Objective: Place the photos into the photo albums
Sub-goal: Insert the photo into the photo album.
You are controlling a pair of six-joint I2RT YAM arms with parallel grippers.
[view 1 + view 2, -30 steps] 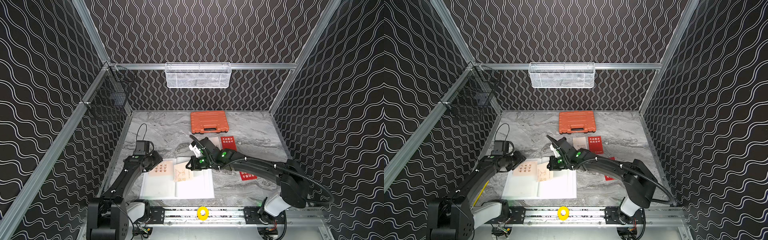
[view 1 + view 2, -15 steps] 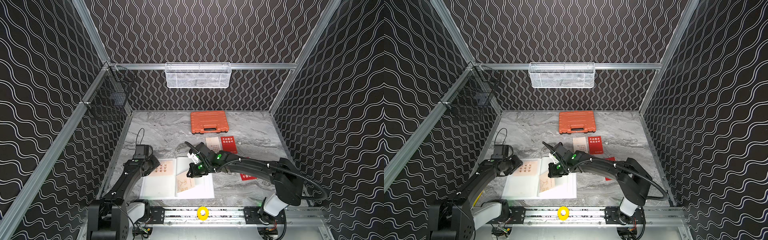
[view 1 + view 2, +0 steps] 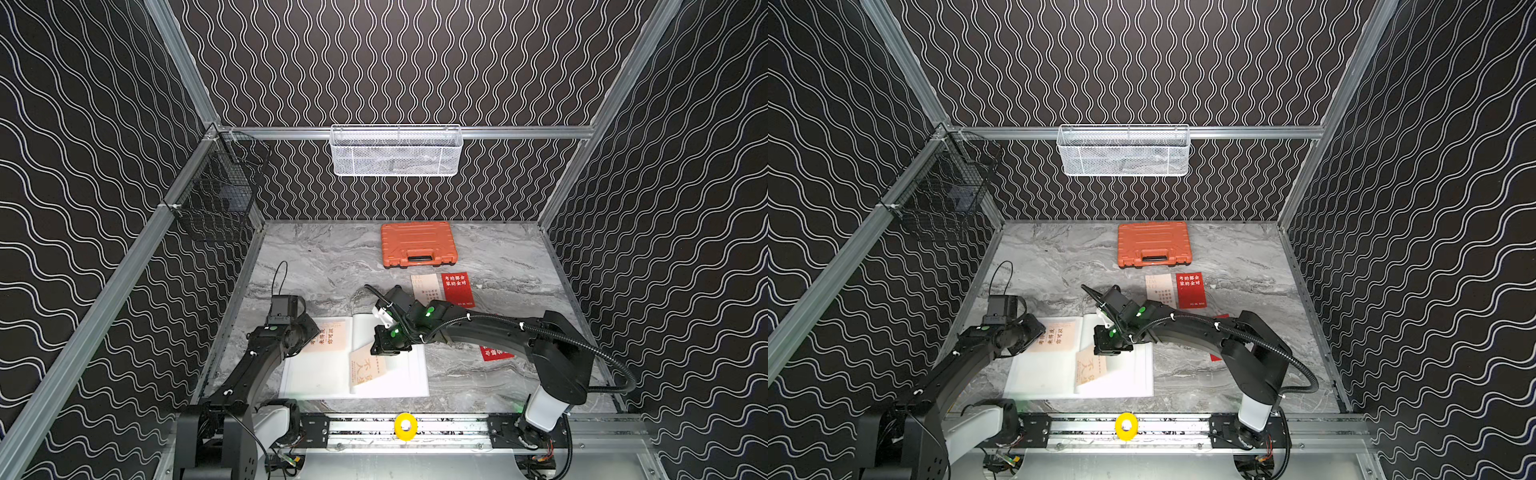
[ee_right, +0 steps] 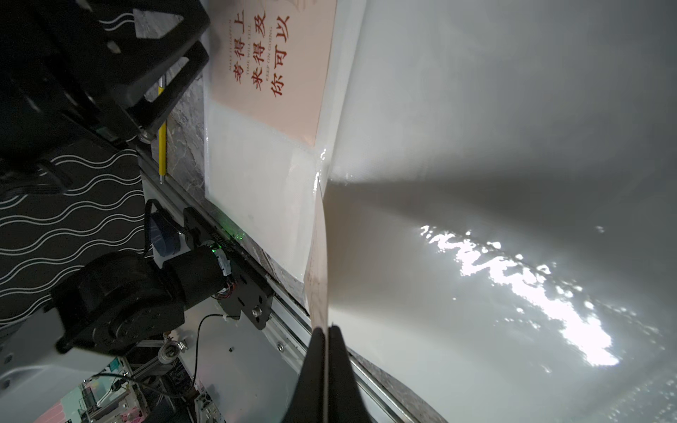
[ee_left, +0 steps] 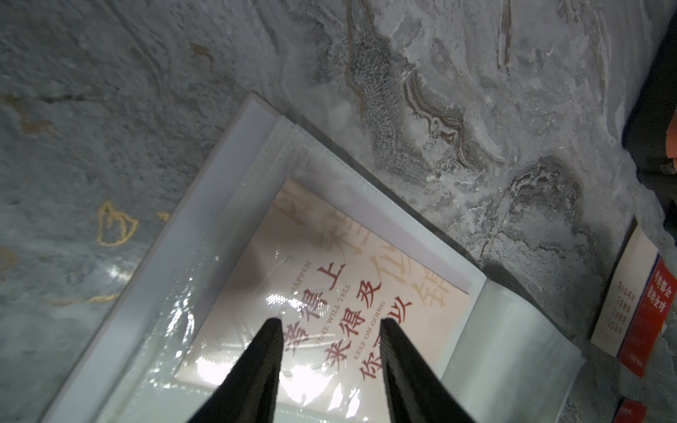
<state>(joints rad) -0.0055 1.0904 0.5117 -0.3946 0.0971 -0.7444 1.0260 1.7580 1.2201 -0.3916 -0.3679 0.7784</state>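
The right gripper moves across the album toward the empty near sleeve [image 3: 317,374] [image 4: 259,193] next and releases the bent cream photo, because the far sleeve already holds one.
The photo album [image 3: 320,376] [image 3: 1038,374] lies open near the front rail. A cream photo [image 3: 328,337] [image 5: 329,263] with red characters sits in the sleeve of its left page. My left gripper [image 3: 308,337] [image 5: 329,322] hovers open over that photo, holding nothing. My right gripper [image 3: 384,352] [image 4: 324,329] is shut on the edge of a second cream photo [image 3: 368,370] [image 3: 1090,368] [image 4: 318,256], which slants down onto the album beside the spine. More photos lie on the table behind: a cream one [image 3: 426,289], a red one [image 3: 457,289], and a red one [image 3: 494,353] half hidden under my right arm.
An orange plastic case [image 3: 417,244] lies at the back of the marble table [image 3: 332,266]. A white mesh basket [image 3: 395,151] hangs on the back wall and a black wire basket [image 3: 216,199] on the left wall. The front rail [image 3: 457,426] runs just before the album.
My right gripper has carried the cream photo a little forward and down over the album, beside the spine. My left gripper has stayed over the left page.
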